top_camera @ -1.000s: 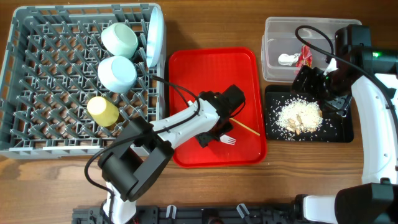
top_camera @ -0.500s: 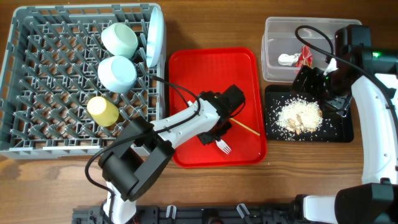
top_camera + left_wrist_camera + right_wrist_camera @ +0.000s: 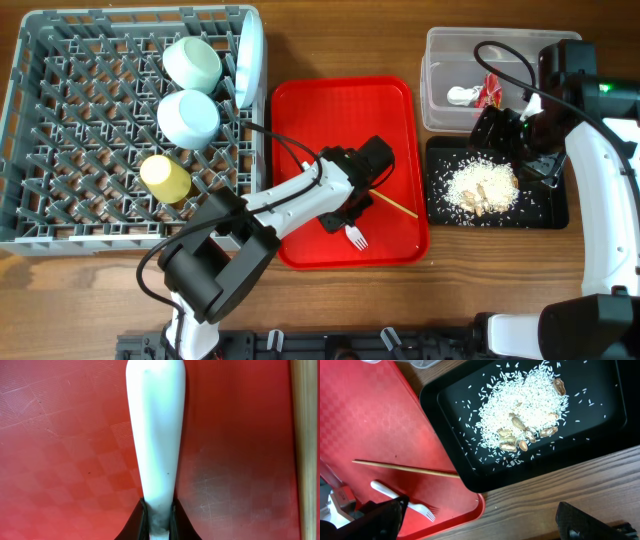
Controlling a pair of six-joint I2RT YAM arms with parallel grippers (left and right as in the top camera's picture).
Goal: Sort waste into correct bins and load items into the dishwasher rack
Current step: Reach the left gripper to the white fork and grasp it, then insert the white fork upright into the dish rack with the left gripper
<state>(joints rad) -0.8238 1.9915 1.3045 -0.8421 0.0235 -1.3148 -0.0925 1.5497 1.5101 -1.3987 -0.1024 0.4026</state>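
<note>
I need to lift the fork over the rack's side with my left gripper. Then I need to lower it beside the yellow cup, where slots are empty.
My left gripper (image 3: pixel 159 519) is shut on the handle of the white plastic fork (image 3: pixel 156 425), low over the red tray (image 3: pixel 340 110). From overhead the fork's (image 3: pixel 355 237) tines point toward the tray's near edge. A thin wooden stick (image 3: pixel 397 205) lies on the tray just right of it. My right gripper (image 3: pixel 480 525) hangs open and empty above the black tray (image 3: pixel 545 210), which holds rice crumbs (image 3: pixel 480 187). The clear tub (image 3: pixel 440 112) contains the red wrapper (image 3: pixel 490 92) and a white scrap (image 3: pixel 460 96).
The grey-blue dishwasher rack (image 3: pixel 60 150) fills the left side. It holds two mint bowls (image 3: pixel 192 62) (image 3: pixel 188 117), a yellow cup (image 3: pixel 165 178) and a white plate (image 3: pixel 250 55) on edge at its right wall. Bare wood (image 3: pixel 560 490) runs along the front.
My left gripper has closed on the fork's handle. The fork's tines swung from pointing right to pointing toward the tray's near edge. The right arm has not moved.
</note>
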